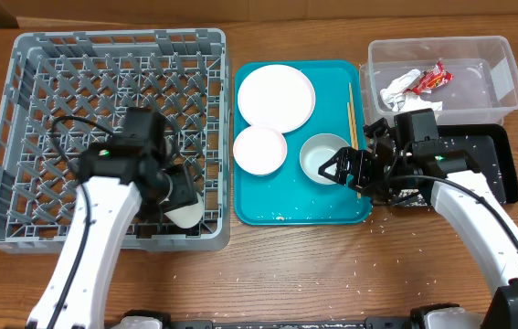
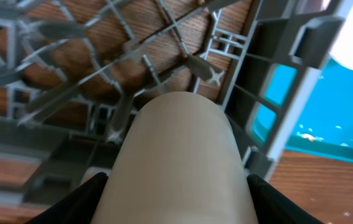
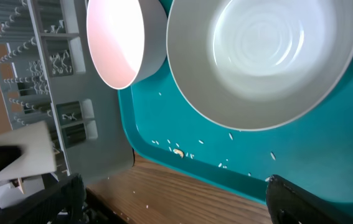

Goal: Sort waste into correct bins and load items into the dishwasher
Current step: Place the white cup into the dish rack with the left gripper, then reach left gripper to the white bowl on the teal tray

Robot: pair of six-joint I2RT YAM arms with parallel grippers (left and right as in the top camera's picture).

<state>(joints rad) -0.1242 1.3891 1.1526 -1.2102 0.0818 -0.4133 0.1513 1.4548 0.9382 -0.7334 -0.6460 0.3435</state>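
My left gripper lowers the cup toward the rack's side beside the teal tray, into the rack's near corner (image 1: 202,219) next, then opens.
My left gripper (image 1: 183,206) is shut on a small white cup (image 1: 186,217) and holds it upside down low in the front right corner of the grey dish rack (image 1: 21,137). In the left wrist view the cup (image 2: 176,149) fills the space between the fingers (image 2: 176,202). My right gripper (image 1: 336,169) is open and empty over the teal tray's front right part, just beside a white bowl (image 1: 324,157). In the right wrist view the open fingers (image 3: 173,186) are near that bowl (image 3: 263,56). A second bowl (image 1: 259,150), a plate (image 1: 276,96) and chopsticks (image 1: 352,114) lie on the tray.
The teal tray (image 1: 249,208) sits between the rack and the bins. The clear tub (image 1: 514,82) at the back right holds a white napkin (image 1: 397,89) and a red wrapper (image 1: 432,78). The black tray (image 1: 501,160) lies under my right arm. Rice grains (image 1: 332,265) dot the table.
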